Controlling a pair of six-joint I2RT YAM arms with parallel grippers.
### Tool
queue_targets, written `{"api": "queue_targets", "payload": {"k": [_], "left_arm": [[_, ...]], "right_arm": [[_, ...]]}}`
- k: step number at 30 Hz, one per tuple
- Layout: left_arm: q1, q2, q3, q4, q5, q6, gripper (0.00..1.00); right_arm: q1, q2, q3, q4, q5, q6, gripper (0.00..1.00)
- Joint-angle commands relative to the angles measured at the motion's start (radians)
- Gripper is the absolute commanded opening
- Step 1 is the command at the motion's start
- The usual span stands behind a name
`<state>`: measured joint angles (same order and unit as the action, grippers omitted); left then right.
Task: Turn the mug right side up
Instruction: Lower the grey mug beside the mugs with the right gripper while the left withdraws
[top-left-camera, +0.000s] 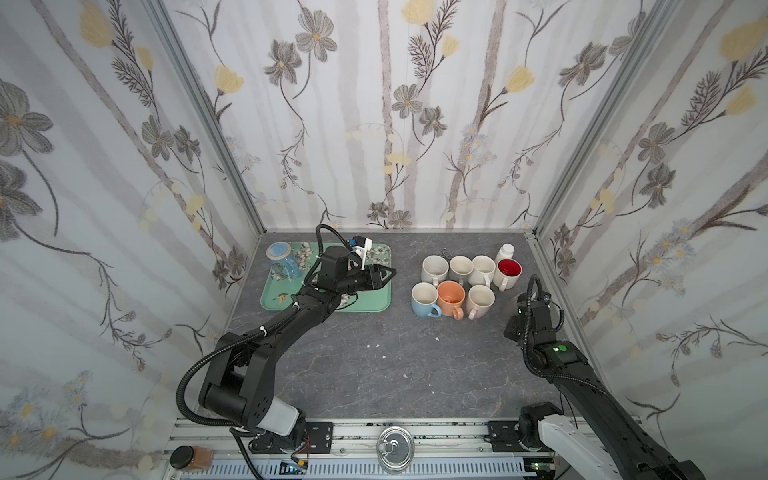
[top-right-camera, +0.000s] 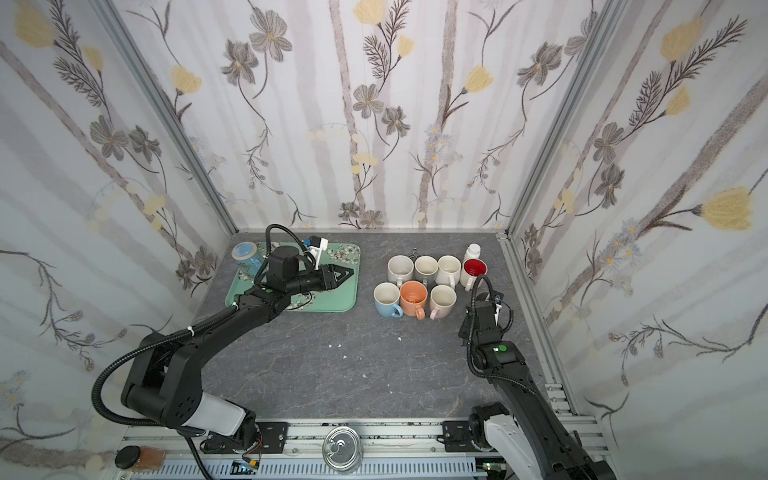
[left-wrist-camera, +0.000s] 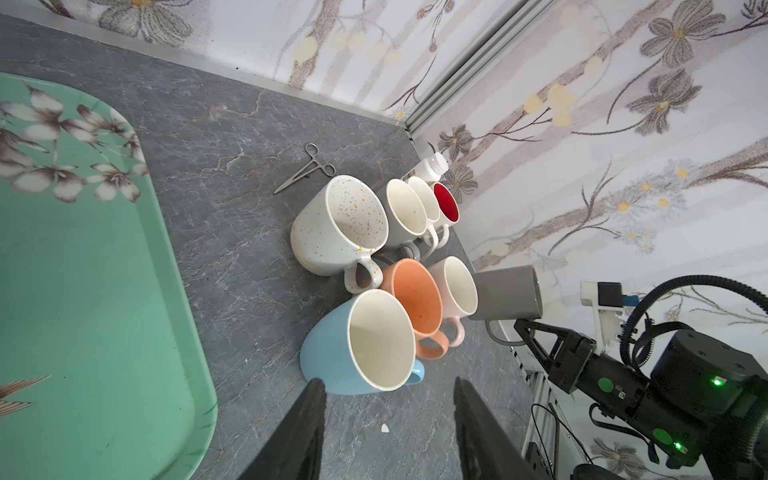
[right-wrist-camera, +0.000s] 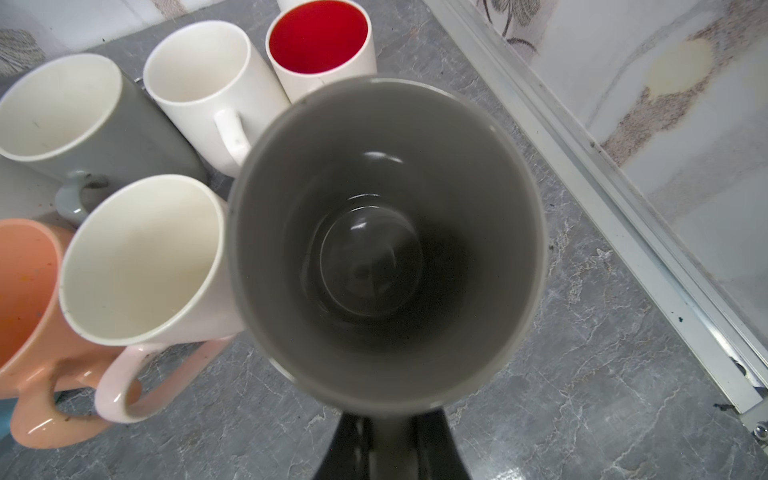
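Observation:
My right gripper lowers next, edging toward the pink mug below, onto the bare tabletop (top-left-camera: 503, 304) beside it, and releases the grey mug, its opening already up.
A plain grey mug (right-wrist-camera: 386, 245) hangs mouth up, its dark inside facing the right wrist camera. My right gripper (right-wrist-camera: 390, 419) is shut on its handle. In the left wrist view the same grey mug (left-wrist-camera: 505, 293) sits higher than its neighbours, just beside a pink mug (left-wrist-camera: 453, 286), with the right gripper (left-wrist-camera: 521, 328) gripping it from the side. My left gripper (top-left-camera: 388, 274) is open and empty, level over the right edge of the green tray (top-left-camera: 374, 305), pointing at the mug cluster. Its fingers (left-wrist-camera: 309, 399) frame bare table in front of a blue mug (left-wrist-camera: 357, 345).
Several upright mugs (top-left-camera: 451, 297) stand in two rows at the back right, with a white bottle (top-left-camera: 505, 251) and steel forceps (left-wrist-camera: 305, 168) behind them. A blue jar (top-left-camera: 282, 259) stands upright on the tray. A tin can (top-left-camera: 394, 446) and a spice jar (top-left-camera: 189, 457) sit on the front rail.

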<state>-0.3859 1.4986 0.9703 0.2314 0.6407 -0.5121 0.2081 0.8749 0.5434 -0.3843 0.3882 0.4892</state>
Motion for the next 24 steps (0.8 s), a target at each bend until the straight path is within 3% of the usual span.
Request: {"api": "queue_targets", "payload": {"k": [1, 14, 24], "left_arm": [[0.006, -0.011, 0.002, 0.004, 0.016, 0.015, 0.49], [0.03, -0.037, -0.019, -0.003, 0.014, 0.017, 0.49], [0.042, -0.04, -0.03, -0.006, 0.011, 0.017, 0.49]], "right_arm": [[-0.001, 0.045, 0.007, 0.114, 0.006, 0.005, 0.0], [-0.003, 0.153, -0.003, 0.216, -0.007, -0.024, 0.0], [-0.003, 0.266, 0.021, 0.266, -0.038, -0.037, 0.1]]}}
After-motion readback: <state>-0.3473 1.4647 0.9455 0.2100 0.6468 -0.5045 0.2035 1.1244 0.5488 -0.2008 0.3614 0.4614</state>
